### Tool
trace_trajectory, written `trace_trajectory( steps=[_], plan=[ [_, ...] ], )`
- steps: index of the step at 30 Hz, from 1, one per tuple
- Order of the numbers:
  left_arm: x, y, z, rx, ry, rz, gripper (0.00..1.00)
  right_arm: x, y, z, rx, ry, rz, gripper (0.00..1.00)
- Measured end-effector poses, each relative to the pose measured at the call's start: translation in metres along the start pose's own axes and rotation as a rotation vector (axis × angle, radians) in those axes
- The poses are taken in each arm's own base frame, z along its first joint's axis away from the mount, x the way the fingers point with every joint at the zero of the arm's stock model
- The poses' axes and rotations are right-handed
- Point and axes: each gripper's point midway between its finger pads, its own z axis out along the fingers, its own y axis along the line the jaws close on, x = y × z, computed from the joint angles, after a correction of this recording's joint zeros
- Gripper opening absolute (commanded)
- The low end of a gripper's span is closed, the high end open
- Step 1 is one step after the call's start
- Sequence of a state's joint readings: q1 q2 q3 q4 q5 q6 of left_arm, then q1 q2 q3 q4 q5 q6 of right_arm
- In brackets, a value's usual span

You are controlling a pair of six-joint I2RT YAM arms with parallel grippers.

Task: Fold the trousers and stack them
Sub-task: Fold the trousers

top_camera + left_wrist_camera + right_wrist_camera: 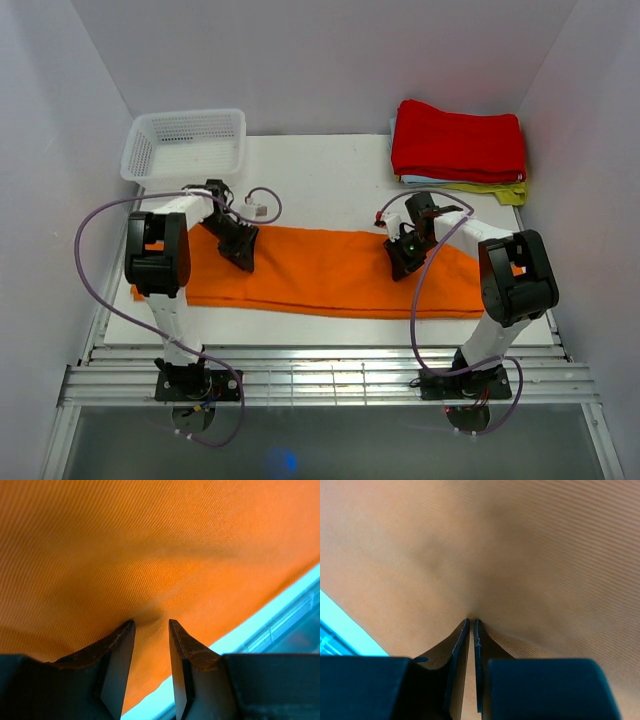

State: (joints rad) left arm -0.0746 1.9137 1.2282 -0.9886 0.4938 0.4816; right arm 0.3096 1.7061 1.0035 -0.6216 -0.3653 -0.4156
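I should next lift my left gripper, move it to the left in the top view and lower it onto the trousers' end edge [138, 288], because it is well inside that end of the trousers.
The orange trousers [320, 270] lie flat in a long strip across the white table, from left to right. My left gripper [243, 262] points down onto their left part. In the left wrist view its jaws [151, 622] stand apart, tips touching the cloth [150, 545], which dimples slightly between them. My right gripper [400, 268] points down onto the right part. In the right wrist view its jaws [471, 621] are almost together, pinching a small pucker of the cloth [495, 545]. The waistband button is not visible.
A white mesh basket [185, 143] stands at the back left. A stack of folded cloths, red on top [458, 142], sits at the back right. The white table [320, 170] ends near the arm bases, with metal rails below.
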Motion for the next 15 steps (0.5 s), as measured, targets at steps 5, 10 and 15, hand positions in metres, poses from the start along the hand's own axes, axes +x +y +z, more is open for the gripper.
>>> trace_trajectory(
  steps=[5,10,15],
  plan=[
    [-0.084,0.041,-0.013,-0.085,-0.163,0.087,0.57,-0.022,-0.025,-0.002,0.06,-0.044,-0.004,0.18],
    [-0.106,0.062,-0.031,-0.171,-0.271,0.108,0.98,-0.034,-0.041,-0.004,0.115,-0.056,-0.037,0.2],
    [-0.08,0.109,-0.099,-0.274,-0.41,-0.068,0.98,-0.033,-0.045,-0.004,0.125,-0.051,-0.101,0.27]
  ],
)
